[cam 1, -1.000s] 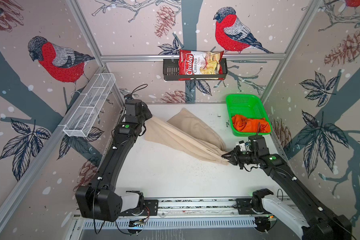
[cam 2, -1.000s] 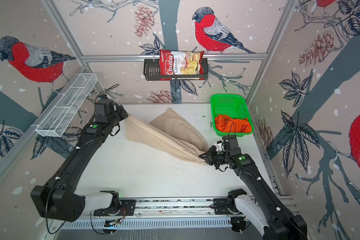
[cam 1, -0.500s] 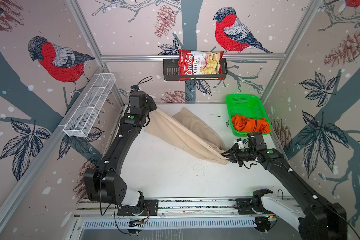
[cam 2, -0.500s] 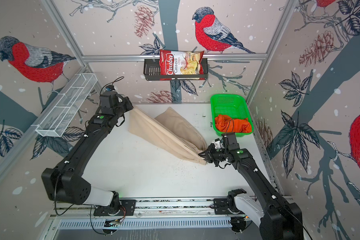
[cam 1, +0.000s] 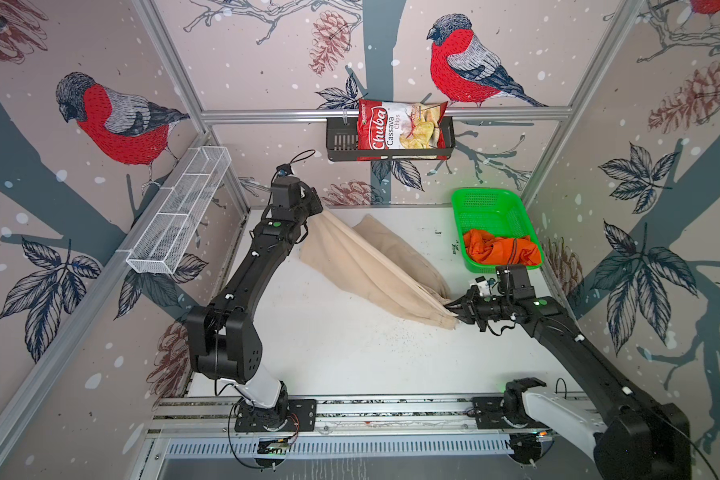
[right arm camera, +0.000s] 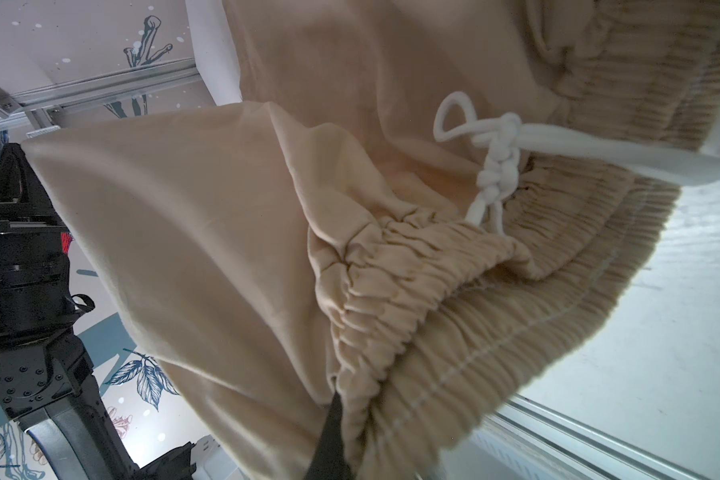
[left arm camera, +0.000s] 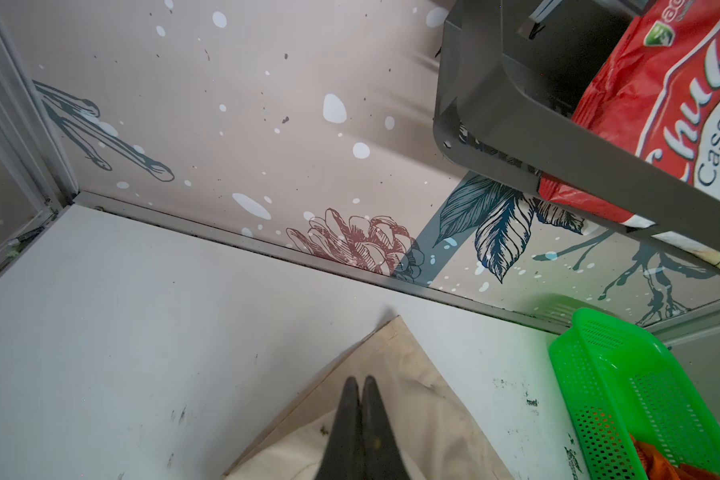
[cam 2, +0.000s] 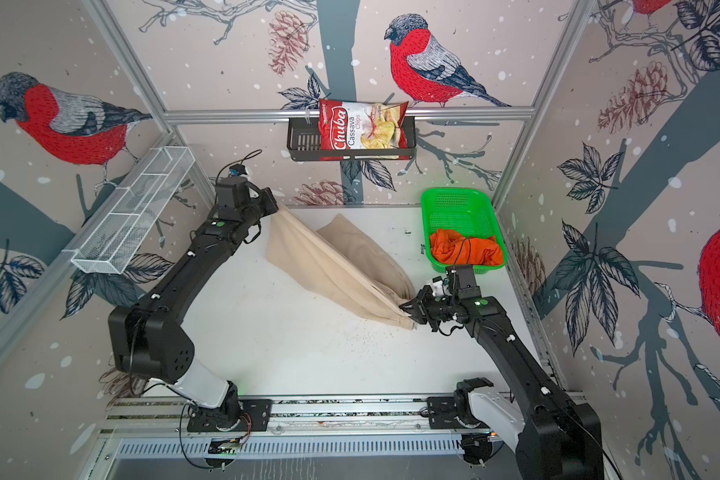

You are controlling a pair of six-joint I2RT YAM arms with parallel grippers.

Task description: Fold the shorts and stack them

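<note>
My right gripper lowers the shorts' gathered waistband (right arm camera: pixel 454 311) toward the white table below it next and releases it there, since it still hangs above the table.
The beige shorts (cam 1: pixel 350 257) (cam 2: pixel 308 257) hang stretched in a diagonal between my two grippers, one leg resting on the white table. At the back left my left gripper (cam 1: pixel 319 209) (cam 2: pixel 276 206) is shut on a leg end; in the left wrist view its fingertips (left arm camera: pixel 359 380) meet above beige cloth (left arm camera: pixel 425 399). My right gripper (cam 1: pixel 449 309) (cam 2: pixel 404 309) is shut on the gathered waistband (right arm camera: pixel 454 311) near the white drawstring (right arm camera: pixel 495 158); only one dark finger (right arm camera: pixel 329 436) shows. The orange shorts (cam 1: pixel 499 249) (cam 2: pixel 462 249) lie crumpled in the green basket (cam 1: pixel 487 199) (cam 2: pixel 454 195).
A black shelf (cam 1: pixel 341 141) on the back wall holds a red chips bag (cam 1: pixel 400 129) (left arm camera: pixel 661 83). A white wire rack (cam 1: pixel 179 216) hangs on the left wall. The green basket (left arm camera: pixel 624 365) stands at the back right, close to the right arm.
My left gripper has moved toward the back wall with the leg end, pulling the beige shorts tauter. The right gripper has held its grip and barely shifted.
</note>
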